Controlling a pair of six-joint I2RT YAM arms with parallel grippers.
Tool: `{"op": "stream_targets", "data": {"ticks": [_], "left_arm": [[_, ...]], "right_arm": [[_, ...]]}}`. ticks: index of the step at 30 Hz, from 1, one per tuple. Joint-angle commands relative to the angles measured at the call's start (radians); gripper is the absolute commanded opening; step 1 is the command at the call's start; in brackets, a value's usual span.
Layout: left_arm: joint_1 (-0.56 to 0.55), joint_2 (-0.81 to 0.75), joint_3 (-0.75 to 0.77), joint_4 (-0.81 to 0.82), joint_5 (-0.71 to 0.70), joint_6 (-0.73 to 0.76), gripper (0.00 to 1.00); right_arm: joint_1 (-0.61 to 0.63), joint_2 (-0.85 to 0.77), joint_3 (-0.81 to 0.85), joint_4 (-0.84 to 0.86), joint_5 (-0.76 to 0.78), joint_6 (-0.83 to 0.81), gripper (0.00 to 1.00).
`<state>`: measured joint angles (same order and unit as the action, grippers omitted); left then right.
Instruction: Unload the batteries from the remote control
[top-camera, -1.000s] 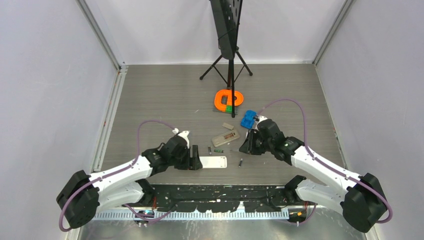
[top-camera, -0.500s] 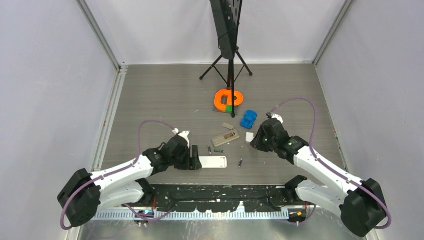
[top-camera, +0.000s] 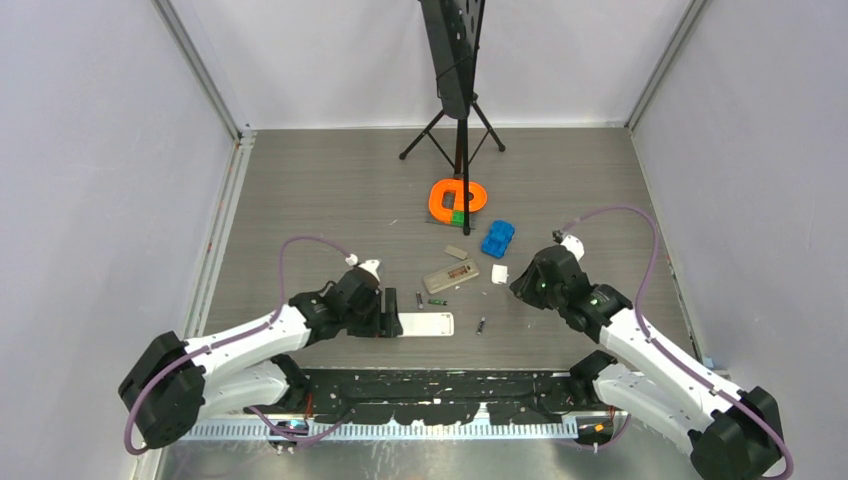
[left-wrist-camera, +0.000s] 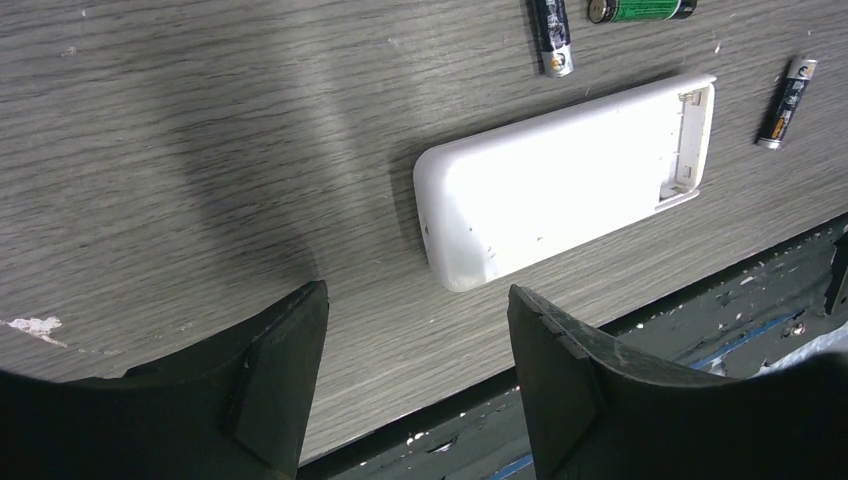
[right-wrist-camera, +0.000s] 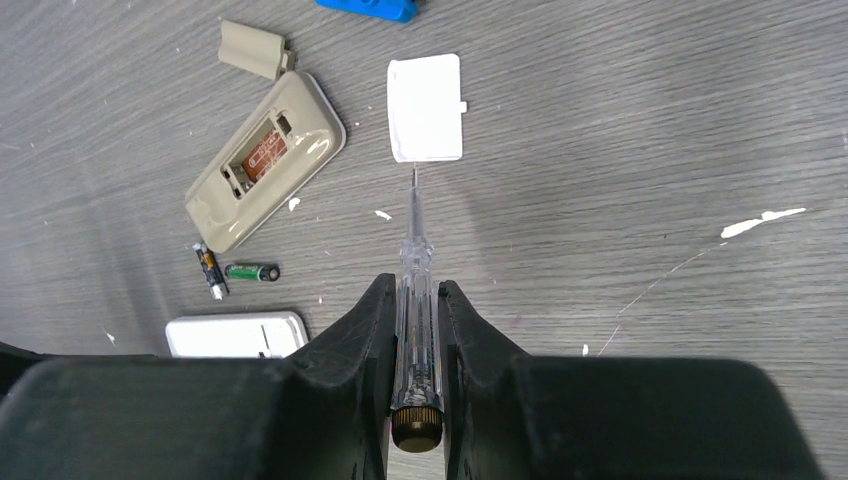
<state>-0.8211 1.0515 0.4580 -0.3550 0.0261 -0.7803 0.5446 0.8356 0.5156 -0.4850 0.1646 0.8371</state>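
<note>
My right gripper needs to move down next toward the bare table beside the white battery cover (right-wrist-camera: 426, 108) to let go of the clear-handled screwdriver.
A white remote control (left-wrist-camera: 565, 180) lies back-up near the table's front edge, its battery bay uncovered at one end. My left gripper (left-wrist-camera: 415, 300) hovers open just left of it (top-camera: 425, 324), holding nothing. Three batteries lie loose on the table: two (left-wrist-camera: 553, 35) (left-wrist-camera: 640, 10) beyond the white remote and one (left-wrist-camera: 787, 102) to its right. A beige remote (right-wrist-camera: 265, 160) lies back-up with its bay open, brown board showing. My right gripper (right-wrist-camera: 412, 290) is shut on a clear-handled screwdriver (right-wrist-camera: 413, 240), tip pointing at a white battery cover (right-wrist-camera: 426, 108).
A beige cover (right-wrist-camera: 255, 50) lies behind the beige remote. A blue toy (top-camera: 497, 238) and an orange ring (top-camera: 458, 198) sit further back, with a black tripod stand (top-camera: 460, 120) behind them. The dark base rail (top-camera: 440, 385) runs along the near edge.
My right arm has drawn back to the right with the screwdriver, away from the beige remote and white cover. The left arm has barely moved.
</note>
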Motion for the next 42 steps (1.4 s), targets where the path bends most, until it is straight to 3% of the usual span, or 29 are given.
{"op": "stream_targets", "data": {"ticks": [1,9,16,24,42], "left_arm": [[-0.004,0.017,0.041,-0.019,-0.017,-0.002,0.68],[-0.004,0.113,0.098,-0.036,-0.012,0.016,0.67],[-0.004,0.121,0.118,-0.050,-0.018,0.031,0.66],[-0.004,0.087,0.130,-0.088,-0.072,0.042,0.67],[-0.004,0.038,0.120,-0.097,-0.101,0.024,0.69]], "right_arm": [[-0.005,-0.047,-0.008,0.002,0.107,0.064,0.01],[-0.006,-0.010,-0.061,0.044,0.264,0.183,0.02],[-0.008,0.020,-0.172,0.227,0.332,0.290,0.02],[-0.009,0.123,-0.253,0.319,0.283,0.380,0.05],[-0.010,0.272,-0.239,0.323,0.230,0.305,0.16]]}}
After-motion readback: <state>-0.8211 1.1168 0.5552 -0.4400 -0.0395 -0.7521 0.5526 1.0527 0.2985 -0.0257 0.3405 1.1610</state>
